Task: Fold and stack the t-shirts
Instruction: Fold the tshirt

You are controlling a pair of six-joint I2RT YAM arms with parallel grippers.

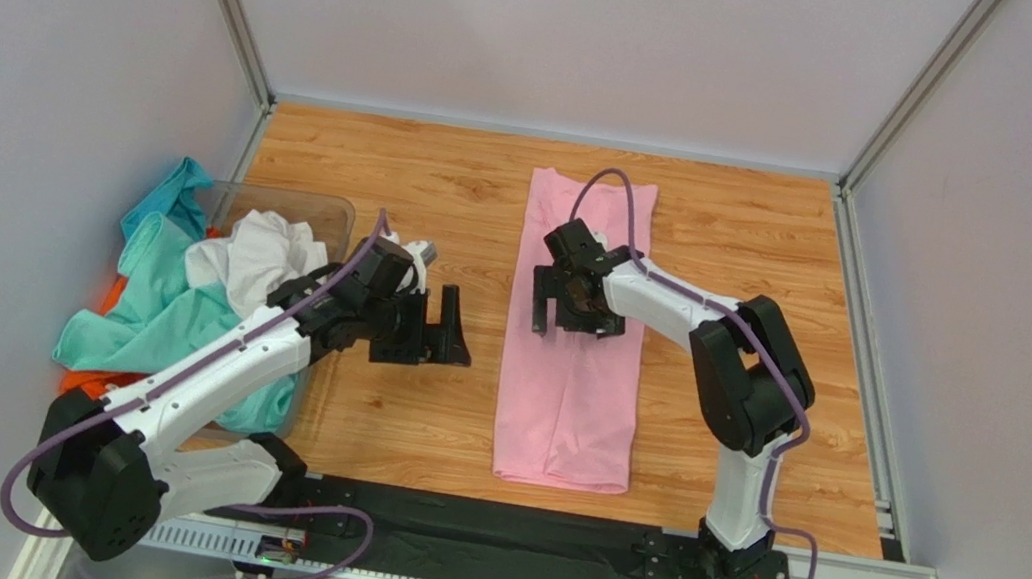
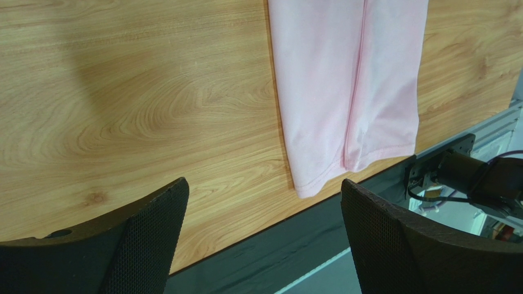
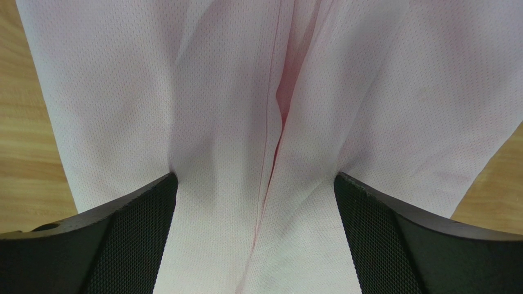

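The pink t-shirt (image 1: 576, 336) is folded lengthwise, so next my left gripper needs to go back, to the right in the top view, and down onto the t-shirt's hem corner nearer the bin.
The pink t-shirt (image 1: 576, 336) lies flat on the wooden table, folded lengthwise into a long narrow strip. My right gripper (image 1: 569, 302) is open, directly over the strip's middle, its fingers pressing down on the cloth (image 3: 264, 122) on either side of the centre fold line. My left gripper (image 1: 438, 327) is open and empty over bare wood, left of the strip; its view shows the strip's near end (image 2: 350, 92). The teal t-shirt (image 1: 165, 294), the white t-shirt (image 1: 253, 260) and a bit of the orange t-shirt (image 1: 92, 382) lie heaped at the left.
A clear plastic bin (image 1: 313, 213) holds the heap at the table's left edge. A black strip (image 1: 488, 536) and a metal rail run along the near edge, also seen in the left wrist view (image 2: 276, 245). Grey walls enclose the table.
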